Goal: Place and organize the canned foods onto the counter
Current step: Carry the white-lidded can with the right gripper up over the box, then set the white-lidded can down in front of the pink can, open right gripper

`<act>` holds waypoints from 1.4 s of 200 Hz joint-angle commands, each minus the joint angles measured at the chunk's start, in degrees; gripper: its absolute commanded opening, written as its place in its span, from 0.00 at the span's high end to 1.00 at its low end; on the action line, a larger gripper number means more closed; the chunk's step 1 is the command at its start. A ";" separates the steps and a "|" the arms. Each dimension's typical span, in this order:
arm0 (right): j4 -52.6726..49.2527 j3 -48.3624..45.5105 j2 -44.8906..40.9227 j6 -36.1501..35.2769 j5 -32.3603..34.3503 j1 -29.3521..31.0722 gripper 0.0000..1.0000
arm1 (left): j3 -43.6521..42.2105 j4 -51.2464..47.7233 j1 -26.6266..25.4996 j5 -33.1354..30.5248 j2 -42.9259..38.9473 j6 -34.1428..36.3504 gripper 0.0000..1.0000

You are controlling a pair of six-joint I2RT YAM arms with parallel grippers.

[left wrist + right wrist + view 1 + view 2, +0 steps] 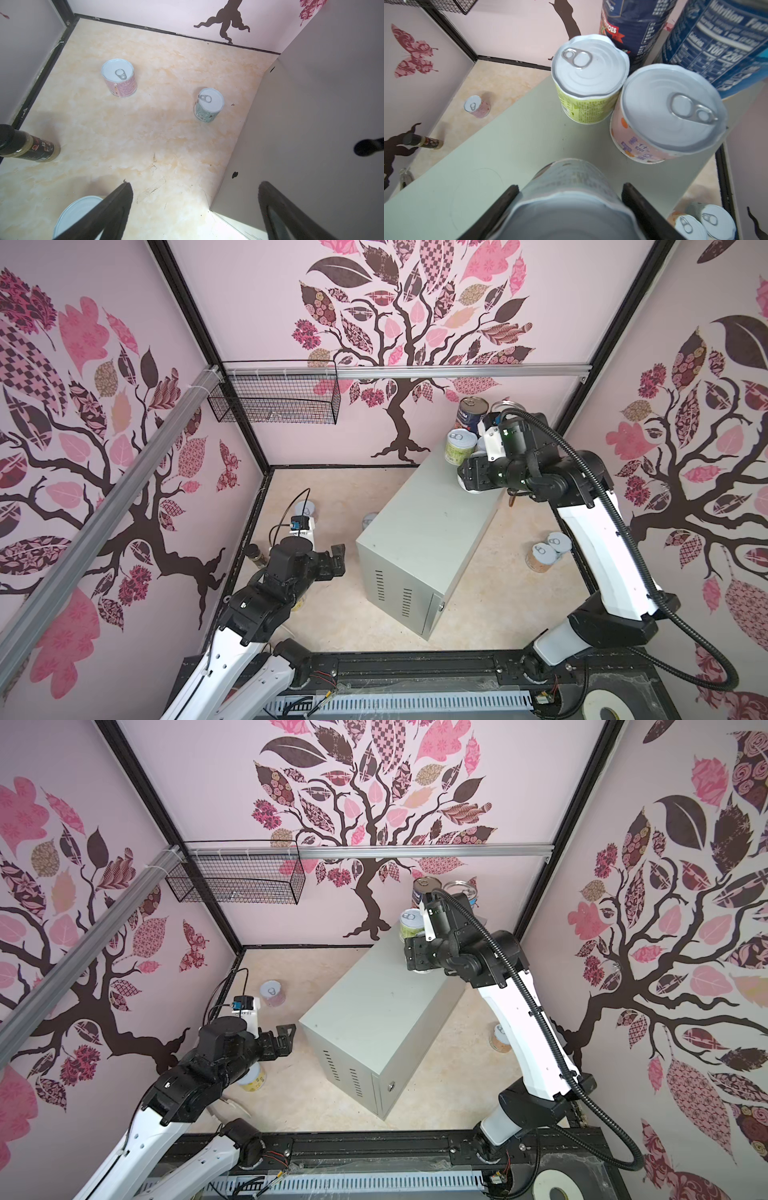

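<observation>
The patch just in front of the pink can is clear. My right gripper will next lower the pale short can onto the bare counter top [612, 169] there and let go of it.
The counter [432, 522] is a long grey metal box lying across the floor's middle. At its far end stand a green can [588, 83], a pink can [668, 112] and two tall dark blue cans [633, 25]. Just in front of them my right gripper [570, 187] is shut on a pale can [569, 199], held upright at the counter top; whether it touches I cannot tell. Left of the counter my left gripper [195, 185] hangs open and empty over the floor. A pink can [119, 78] and a pale green can [208, 105] stand beyond it, and a yellow can [252, 1079] beneath the arm.
Two more cans [548, 549] stand on the floor right of the counter, close to the right arm. A small dark jar [29, 146] stands by the left wall. A black wire basket [274, 402] hangs on the back rail at the left.
</observation>
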 commanded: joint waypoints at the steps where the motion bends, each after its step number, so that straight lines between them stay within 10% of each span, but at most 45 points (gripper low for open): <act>1: 0.65 1.55 0.01 -1.47 4.94 0.51 0.37 | -2.26 3.09 0.83 1.52 -0.79 0.37 0.02; 280: 7.83 -8.88 -3.94 -4.85 8.50 0.49 0.00 | -3.67 3.40 2.64 1.30 -0.47 2.02 0.02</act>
